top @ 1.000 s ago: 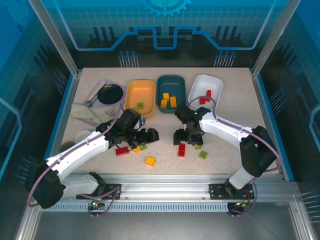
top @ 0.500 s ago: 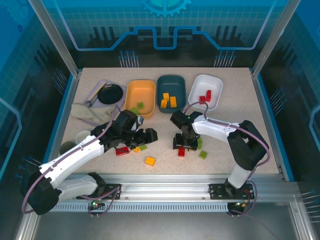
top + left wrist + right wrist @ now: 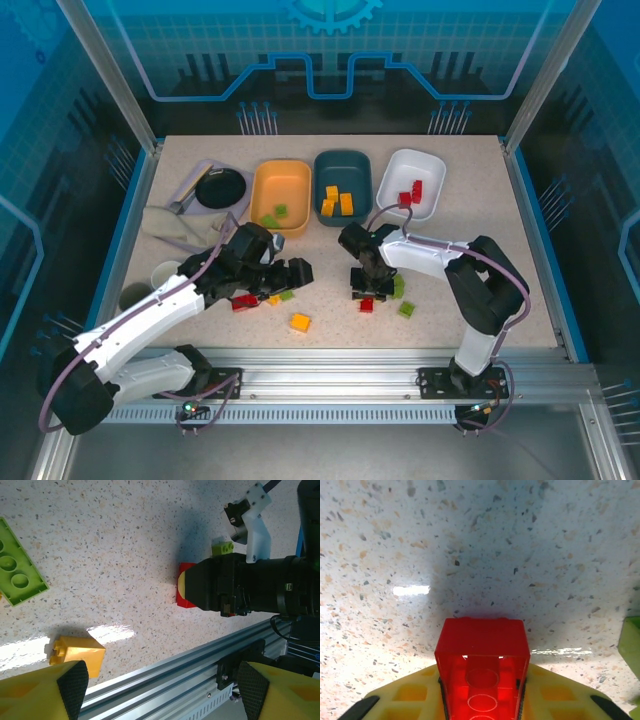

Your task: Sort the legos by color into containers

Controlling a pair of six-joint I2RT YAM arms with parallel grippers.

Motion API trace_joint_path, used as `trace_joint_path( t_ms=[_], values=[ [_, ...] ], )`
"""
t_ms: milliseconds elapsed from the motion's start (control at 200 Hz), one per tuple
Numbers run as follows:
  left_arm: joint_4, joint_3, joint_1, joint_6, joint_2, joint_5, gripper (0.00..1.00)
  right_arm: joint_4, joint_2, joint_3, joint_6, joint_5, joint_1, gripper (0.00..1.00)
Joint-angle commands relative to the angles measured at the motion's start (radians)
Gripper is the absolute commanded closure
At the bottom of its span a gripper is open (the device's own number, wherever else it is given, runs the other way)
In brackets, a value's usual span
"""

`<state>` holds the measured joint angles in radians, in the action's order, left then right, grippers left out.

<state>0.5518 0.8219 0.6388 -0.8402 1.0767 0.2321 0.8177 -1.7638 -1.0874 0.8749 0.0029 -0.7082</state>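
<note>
The white tub (image 3: 432, 170) already holds red bricks, so I will lift this red brick with my right gripper, move it outward over that tub and let it go.
My right gripper (image 3: 367, 291) (image 3: 482, 690) is shut on a red brick (image 3: 367, 303) (image 3: 481, 642) that rests on the table. My left gripper (image 3: 291, 273) (image 3: 162, 680) hangs open and holds nothing, above a green flat brick (image 3: 17, 567) and a yellow-orange brick (image 3: 299, 322) (image 3: 77, 652). At the back, the orange tub (image 3: 281, 175) holds green bricks, the dark teal tub (image 3: 343, 165) holds yellow-orange bricks, and the white tub (image 3: 432, 170) holds red bricks. A loose red brick (image 3: 243, 302), a small yellow one (image 3: 273, 298) and green ones (image 3: 287, 294) (image 3: 406, 309) lie on the table.
A round black bowl (image 3: 220, 187) on a lavender tray, a crumpled cloth (image 3: 168, 226) and two mugs (image 3: 165, 272) stand at the left. The aluminium rail (image 3: 330, 365) runs along the front edge. Both grippers are close together mid-table.
My right gripper swung left and down onto the red brick and shut on it. My left gripper drew back slightly to the left, still open.
</note>
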Motion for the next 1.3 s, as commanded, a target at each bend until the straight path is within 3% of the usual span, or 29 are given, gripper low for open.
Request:
trace_joint_path(
  t_ms=[0,150,320,730,925,1295],
  values=[
    [0.005,0.008,0.006,-0.026,-0.005,-0.017,0.18,0.043,0.052,-0.043,-0.008,0.061,-0.007,0.74],
    [-0.001,0.089,0.004,-0.037,0.047,-0.023,0.18,0.114,0.116,-0.151,-0.075,0.129,0.052,0.77],
    [-0.029,0.221,-0.038,-0.042,0.162,-0.001,0.18,0.119,0.113,-0.307,-0.181,0.131,0.217,0.78],
    [-0.059,0.486,-0.158,0.009,0.435,0.038,0.18,0.128,-0.340,-0.855,-0.344,0.026,0.494,0.81],
    [-0.061,0.504,-0.163,0.007,0.467,0.030,0.18,0.221,-0.526,-1.060,-0.368,0.005,0.524,0.83],
    [-0.072,0.490,-0.167,-0.004,0.473,0.027,0.18,0.224,-0.558,-0.999,-0.361,0.013,0.520,0.79]
  ],
)
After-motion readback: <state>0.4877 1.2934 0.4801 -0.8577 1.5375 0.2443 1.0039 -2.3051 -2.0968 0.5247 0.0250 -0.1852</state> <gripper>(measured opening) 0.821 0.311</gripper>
